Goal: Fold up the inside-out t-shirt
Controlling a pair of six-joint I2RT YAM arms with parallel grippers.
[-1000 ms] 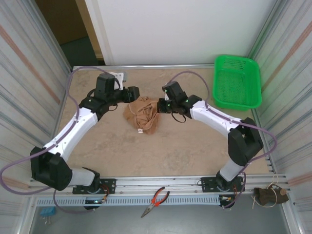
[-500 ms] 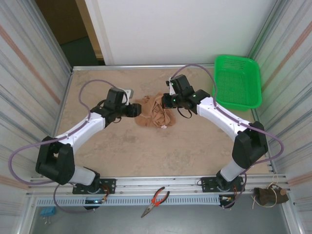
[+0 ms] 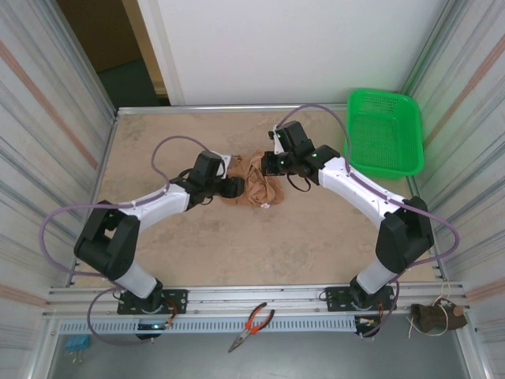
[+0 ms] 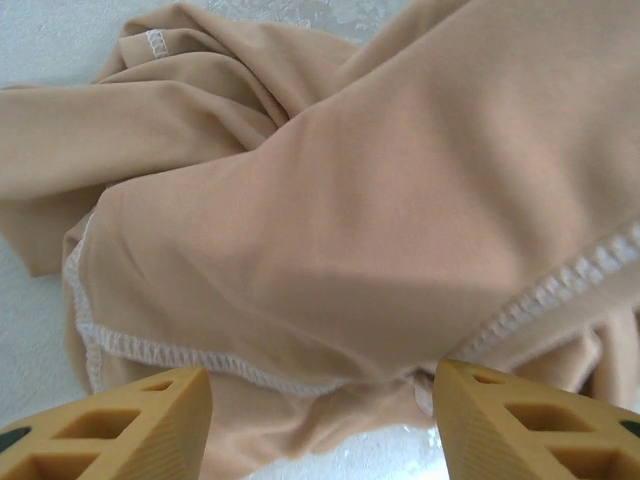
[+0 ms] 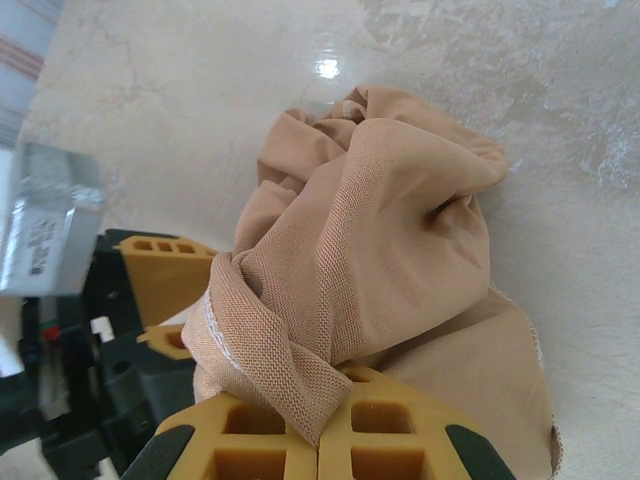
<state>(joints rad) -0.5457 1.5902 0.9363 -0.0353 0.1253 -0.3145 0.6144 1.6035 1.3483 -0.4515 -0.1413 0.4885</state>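
Observation:
My right gripper lifts the t-shirt's raised fold up and outward toward the table's far edge next and releases there, since the t-shirt (image 3: 254,184) lies crumpled in a heap.
The inside-out t-shirt (image 3: 254,184) lies as a crumpled tan heap in the middle of the table, white seam stitching showing, a small white tag (image 3: 267,206) at its near edge. My right gripper (image 3: 273,165) stands at the heap's back right. It is shut on a raised fold of the inside-out t-shirt (image 5: 350,250), with the fabric pinched between the right gripper (image 5: 320,440) pads. My left gripper (image 3: 233,187) touches the heap's left side. The left gripper (image 4: 322,425) is open, with the hem of the inside-out t-shirt (image 4: 330,210) just ahead of its fingertips. Its yellow fingers (image 5: 160,265) face the right wrist camera.
A green plastic basket (image 3: 384,133) sits at the back right corner of the table (image 3: 237,245). Red-handled pliers (image 3: 251,326) lie on the front rail. Corrugated walls close in both sides. Bare tabletop stretches in front of the heap.
The right gripper carried its fold of shirt toward the back right, then held still. The left arm swung right and nearer, bringing its open jaws up against the heap.

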